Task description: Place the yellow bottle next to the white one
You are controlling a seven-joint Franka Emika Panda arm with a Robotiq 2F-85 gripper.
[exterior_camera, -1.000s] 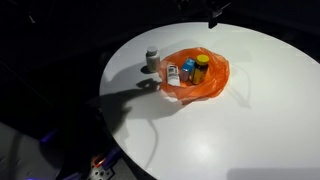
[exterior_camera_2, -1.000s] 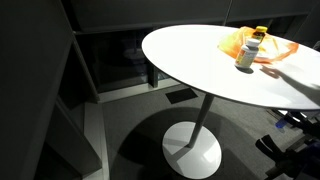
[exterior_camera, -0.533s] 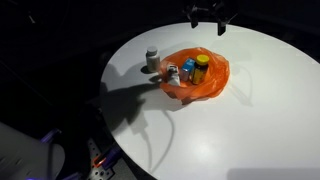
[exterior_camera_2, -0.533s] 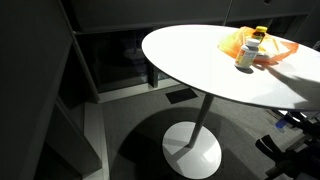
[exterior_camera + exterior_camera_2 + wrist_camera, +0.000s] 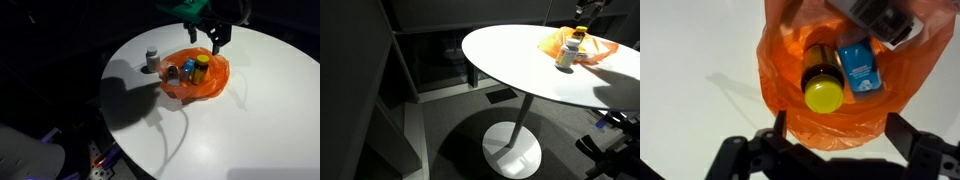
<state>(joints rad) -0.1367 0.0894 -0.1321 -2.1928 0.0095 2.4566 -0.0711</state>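
I will lower my gripper next and shift it toward the yellow cap (image 5: pixel 203 59) (image 5: pixel 824 96) until its fingers are on both sides of the cap.
The yellow bottle (image 5: pixel 201 68) stands upright in an open orange plastic bag (image 5: pixel 195 90) on the white round table (image 5: pixel 250 115). In the wrist view it shows a yellow cap and an amber body (image 5: pixel 824 90). The white one (image 5: pixel 152 59) stands on the table just outside the bag; it also shows in an exterior view (image 5: pixel 565 55). My gripper (image 5: pixel 214 38) is open and empty, hanging above the bag's far side. In the wrist view its fingers (image 5: pixel 840 128) straddle the bag's edge, with the yellow bottle beyond them.
The bag also holds a blue container (image 5: pixel 859 70) beside the yellow bottle and a white-labelled bottle (image 5: pixel 172 72). The table's edge (image 5: pixel 510 62) drops off to a dark floor and pedestal base. The surroundings are dark.
My gripper has come down from the top of the view to just above the bag. The bottles and the bag have not moved.
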